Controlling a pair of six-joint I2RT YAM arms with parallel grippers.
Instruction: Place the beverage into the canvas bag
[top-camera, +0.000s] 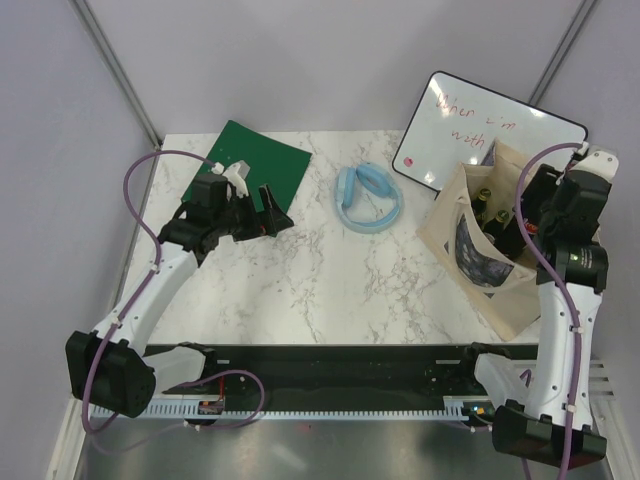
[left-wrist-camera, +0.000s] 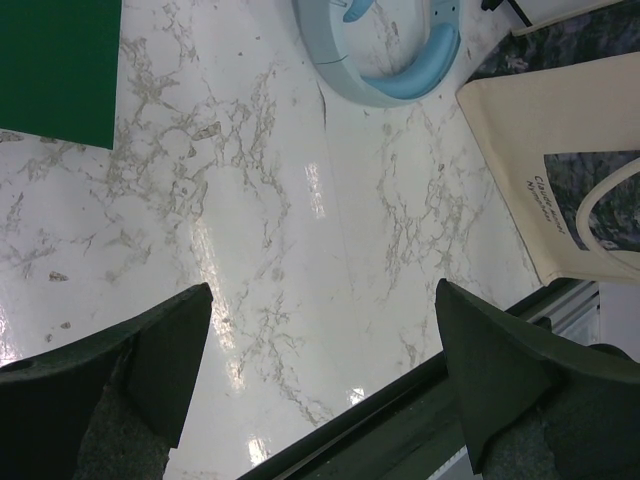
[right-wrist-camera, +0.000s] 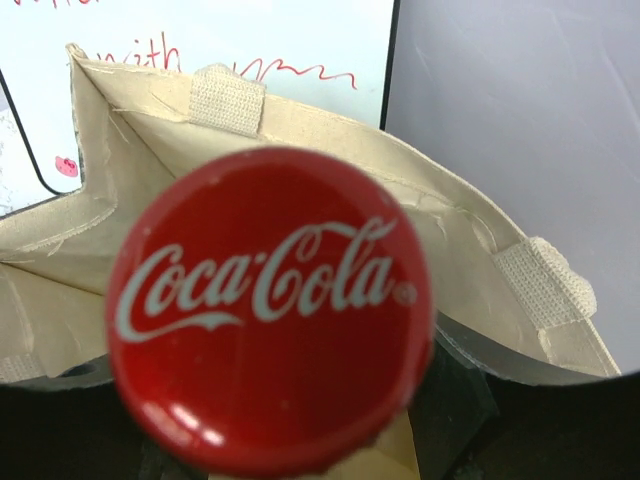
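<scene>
I will next lower the held Coca-Cola bottle deep between the canvas bag's inner sides with my right gripper and let it go, because the bag's opening is open below the bottle.
The tan canvas bag with a dark printed patch stands open at the table's right. Dark bottle tops show inside its mouth. My right gripper reaches into the top of the bag. In the right wrist view a Coca-Cola bottle's red cap fills the space between my dark fingers, with the bag's inner walls behind it. The bottle's body is hidden under the cap. My left gripper hangs open and empty over the marble, far left of the bag.
A white board with red writing leans behind the bag. A light blue ring-shaped thing lies at the table's middle back and shows in the left wrist view. A green board lies at the back left. A black rail runs along the near edge.
</scene>
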